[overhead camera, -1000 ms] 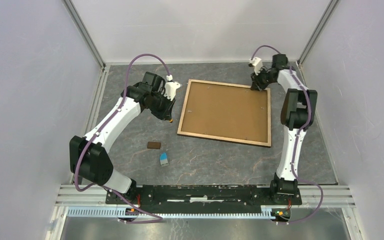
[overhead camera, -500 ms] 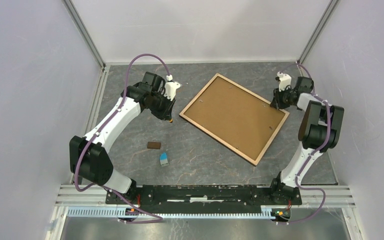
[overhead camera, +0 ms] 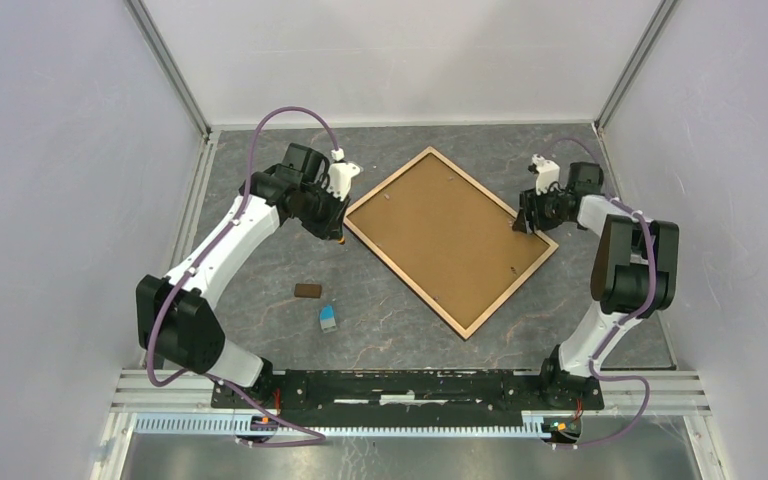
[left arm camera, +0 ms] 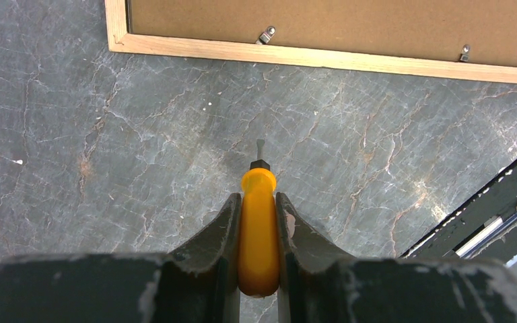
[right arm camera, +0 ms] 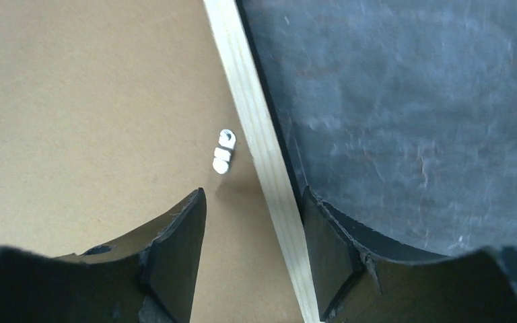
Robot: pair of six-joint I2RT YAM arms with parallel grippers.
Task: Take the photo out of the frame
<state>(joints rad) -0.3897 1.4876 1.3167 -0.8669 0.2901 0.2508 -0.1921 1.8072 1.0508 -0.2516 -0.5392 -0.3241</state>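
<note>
My right gripper moves outward along the wood rim toward the frame's far corner next, since the frame lies cornerwise. Then it closes its fingers across that rim [overhead camera: 501, 204] [right arm camera: 258, 133].
The frame [overhead camera: 450, 235] lies face down on the table, turned cornerwise, with its brown backing board [right arm camera: 94, 101] up and its light wood rim [right arm camera: 256, 128] around it. The photo is hidden under the board. My right gripper [overhead camera: 522, 225] is at the frame's right corner, open; in the right wrist view [right arm camera: 252, 202] its jaws straddle the rim, one over the board and one outside. A white clip [right arm camera: 223, 151] sits just ahead. My left gripper [overhead camera: 340, 238] is shut on an orange-handled screwdriver [left arm camera: 258, 229], just off the frame's left corner, with the rim [left arm camera: 309, 54] ahead.
A small brown block [overhead camera: 307, 291] and a small blue-and-white item [overhead camera: 328, 318] lie on the table in front of the left arm. Two metal clips [left arm camera: 266, 35] show on the board's edge. Enclosure walls stand close on three sides. The base rail [overhead camera: 410, 385] runs along the near edge.
The frame has swung clockwise from square to cornerwise and shifted slightly towards me. My right gripper moved with its corner, towards me and then left. The left arm has barely moved.
</note>
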